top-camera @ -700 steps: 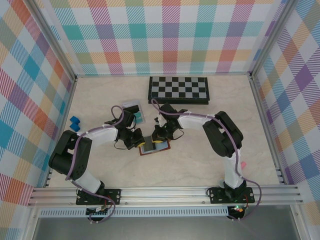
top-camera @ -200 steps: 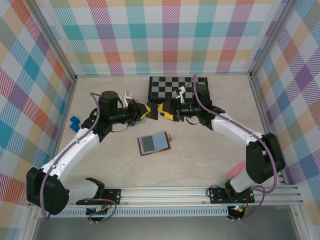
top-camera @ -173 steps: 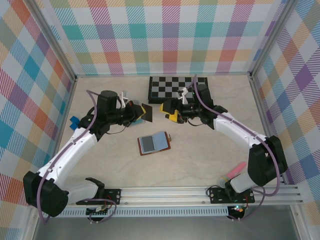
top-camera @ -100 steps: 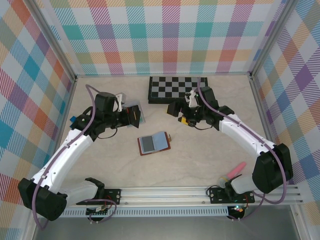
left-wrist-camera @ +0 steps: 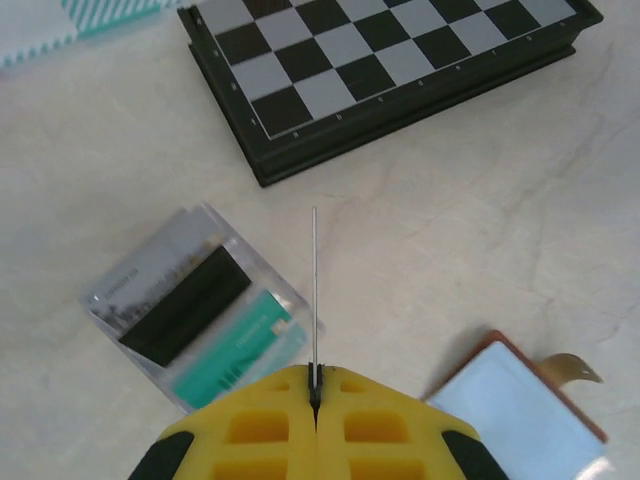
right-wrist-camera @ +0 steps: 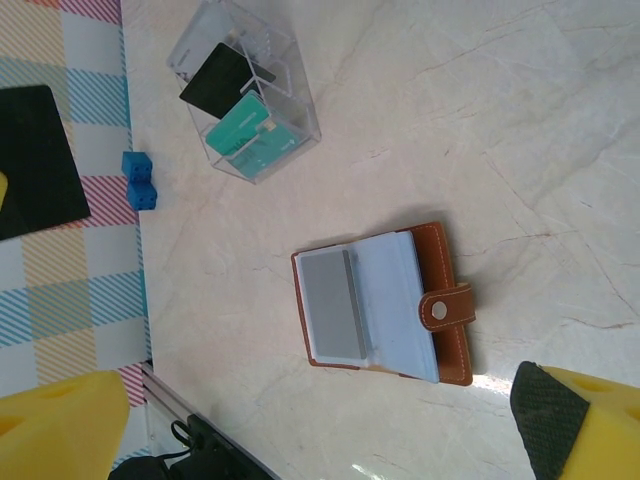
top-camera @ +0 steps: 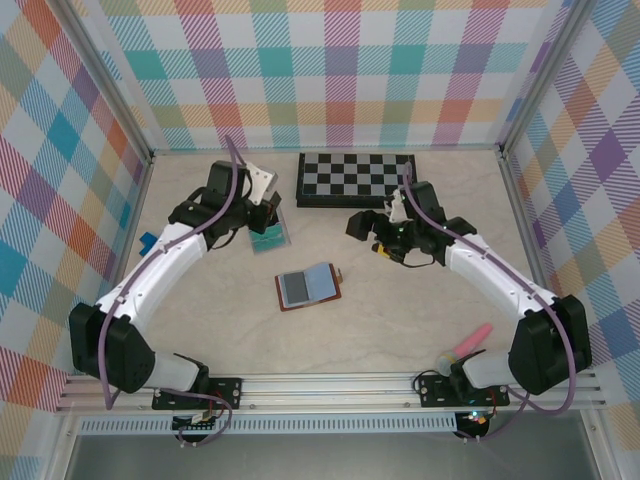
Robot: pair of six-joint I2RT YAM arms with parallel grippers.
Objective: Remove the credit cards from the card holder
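The dark card in the tray is slanted to the card I am holding, so my left gripper should next turn in line with it, go down onto it and let go.
The card holder lies spread open on the table, brown outside with blue-grey lining, and a grey card sits in its left pocket. Its clasp tab points right. My left gripper hangs above the clear tray, shut on a thin dark credit card seen edge-on. In the right wrist view that card shows flat-on. A dark card and a teal card lie in the tray. My right gripper stands open and holds nothing, to the right of the holder.
The black-and-grey chessboard lies at the back, just beyond both grippers. A small blue block sits by the left wall. A pink stick lies near the right arm's base. Bare table surrounds the holder.
The two grippers met over the dark card, then parted. The left one carried it back-left to above the tray. The right one let go and drew back to the right.
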